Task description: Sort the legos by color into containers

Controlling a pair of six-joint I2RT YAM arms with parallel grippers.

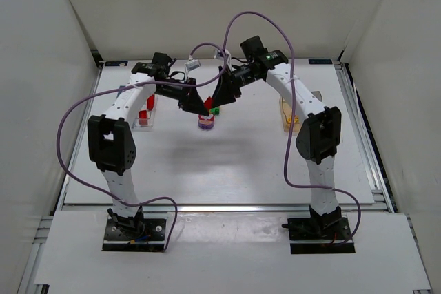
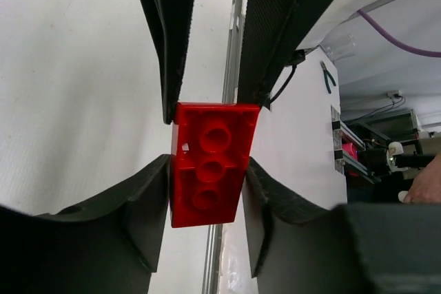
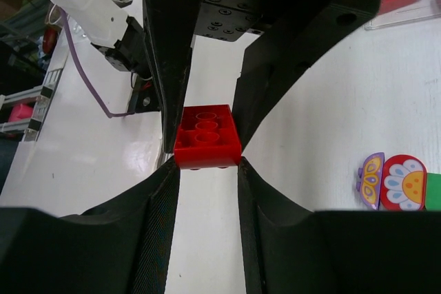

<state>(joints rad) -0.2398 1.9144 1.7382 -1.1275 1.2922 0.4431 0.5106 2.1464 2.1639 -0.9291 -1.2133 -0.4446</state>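
Observation:
My left gripper is higher than the clear container with matching red legos, which is to its left in the top view. It should swing over that container next, go down and let go.
A red lego (image 1: pixel 207 105) hangs in the air over the middle of the table, held from both sides. My left gripper (image 1: pixel 198 103) comes in from the left, my right gripper (image 1: pixel 219 98) from the right. In the left wrist view the red lego (image 2: pixel 210 170) shows its hollow underside, with my left gripper (image 2: pixel 207 170) shut on its near end. The right arm's fingers (image 2: pixel 275 32) clamp its far end. In the right wrist view my right gripper (image 3: pixel 207 162) pinches the red lego (image 3: pixel 205 139) at its fingertips.
Below the grippers lie a purple lego (image 1: pixel 205 123) and a green lego (image 1: pixel 216 109). A clear container (image 1: pixel 146 127) holding red legos sits at the left. An amber container (image 1: pixel 286 127) sits at the right. Printed purple and red bricks (image 3: pixel 393 182) show in the right wrist view.

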